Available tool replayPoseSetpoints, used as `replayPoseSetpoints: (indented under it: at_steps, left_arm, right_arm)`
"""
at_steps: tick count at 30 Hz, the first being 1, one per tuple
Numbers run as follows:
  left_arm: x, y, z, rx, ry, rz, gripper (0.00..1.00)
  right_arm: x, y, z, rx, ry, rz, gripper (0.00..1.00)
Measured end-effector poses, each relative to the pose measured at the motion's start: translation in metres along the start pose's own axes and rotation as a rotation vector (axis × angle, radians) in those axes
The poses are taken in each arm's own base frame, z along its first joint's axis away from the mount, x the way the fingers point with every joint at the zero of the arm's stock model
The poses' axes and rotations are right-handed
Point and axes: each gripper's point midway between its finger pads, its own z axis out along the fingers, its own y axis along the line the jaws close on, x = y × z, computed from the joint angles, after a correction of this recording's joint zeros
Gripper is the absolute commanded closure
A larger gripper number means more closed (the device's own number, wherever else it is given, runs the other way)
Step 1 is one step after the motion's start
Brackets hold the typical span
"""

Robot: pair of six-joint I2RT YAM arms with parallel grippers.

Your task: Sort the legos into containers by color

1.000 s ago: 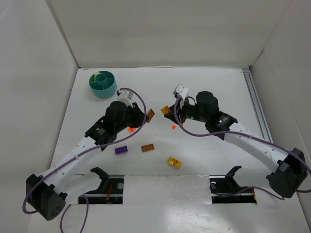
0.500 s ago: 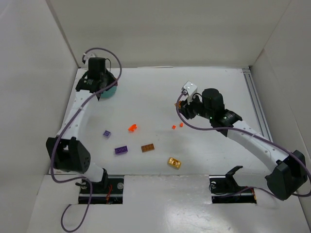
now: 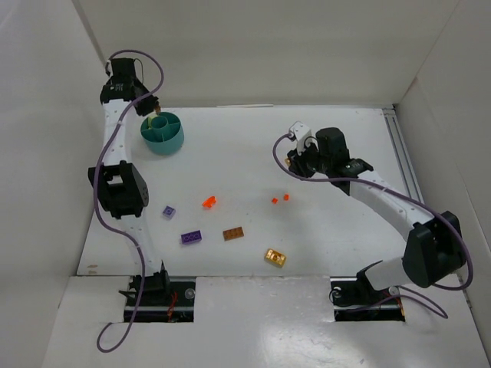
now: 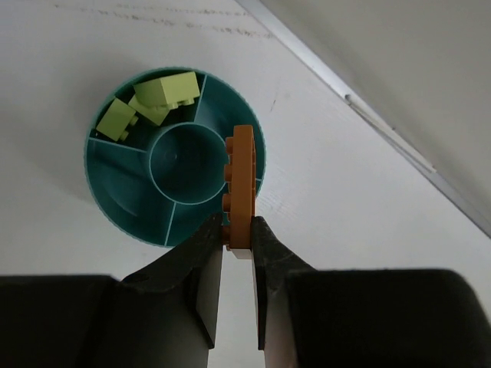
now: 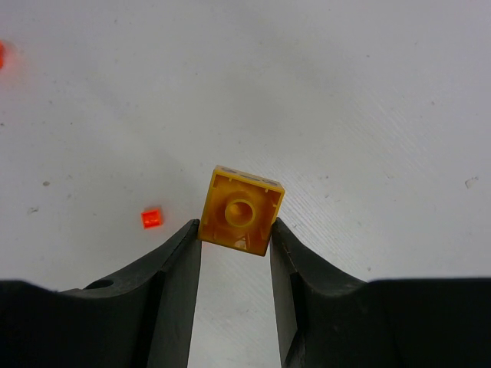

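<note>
My left gripper will move down toward the tub's round middle section (image 4: 187, 163) and release the orange-brown brick, because that section is empty next to the pale green bricks.
The round teal tub (image 3: 162, 132) stands at the far left. My left gripper (image 3: 153, 109) hangs over its far rim, shut on an orange-brown brick (image 4: 242, 184) held on edge. In the left wrist view the tub (image 4: 107, 203) lies below that brick, with pale green bricks (image 4: 157, 100) in one outer compartment. My right gripper (image 3: 294, 163) is shut on a golden yellow brick (image 5: 240, 211), held above the table at centre right. Loose on the table are a lavender brick (image 3: 168, 211), a purple brick (image 3: 191, 238), an orange-brown brick (image 3: 233, 233), a golden yellow brick (image 3: 275, 256) and a red-orange brick (image 3: 208, 202).
Two tiny red-orange pieces (image 3: 280, 198) lie below the right gripper; one shows in the right wrist view (image 5: 152, 218). White walls enclose the table on the left, back and right. A metal rail (image 3: 405, 165) runs along the right side.
The left arm has swung from the table's middle to the far left, carrying the orange-brown brick over the tub. The right gripper has lifted the yellow brick and drawn slightly right.
</note>
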Motion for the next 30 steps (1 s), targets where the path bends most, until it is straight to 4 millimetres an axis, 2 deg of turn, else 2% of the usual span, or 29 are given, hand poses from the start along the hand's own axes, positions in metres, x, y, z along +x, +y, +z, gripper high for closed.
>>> replayPoseSetpoints:
  at_steps: [3,6,13,19,24,27,28,30]
  left_arm:
    - [0.018,0.007,0.016,-0.026,0.065,0.014,1.00]
    - [0.027,0.012,0.025,-0.049,0.096,0.022,1.00]
    - [0.029,0.025,0.033,-0.112,0.090,0.027,1.00]
    - [0.030,0.032,0.036,-0.144,0.090,0.030,1.00]
    - [0.032,0.034,0.039,-0.149,0.095,0.029,0.87]
    - [0.033,0.034,0.040,-0.150,0.098,0.029,0.85]
    - [0.033,0.034,0.040,-0.150,0.098,0.029,0.78]
    - [0.034,0.034,0.041,-0.151,0.099,0.028,0.74]
  right_arm:
    - [0.003,-0.007,0.006,-0.002,0.014,0.008,0.93]
    - [0.007,-0.012,0.011,-0.011,0.026,0.015,0.93]
    - [0.015,-0.012,0.019,-0.038,0.046,0.021,0.93]
    - [0.011,-0.013,0.020,-0.049,0.038,0.020,0.93]
    - [0.012,-0.014,0.021,-0.049,0.041,0.024,0.93]
    - [0.014,-0.014,0.021,-0.050,0.045,0.027,0.93]
    - [0.014,-0.015,0.021,-0.050,0.045,0.027,0.93]
    - [0.014,-0.015,0.021,-0.049,0.045,0.026,0.93]
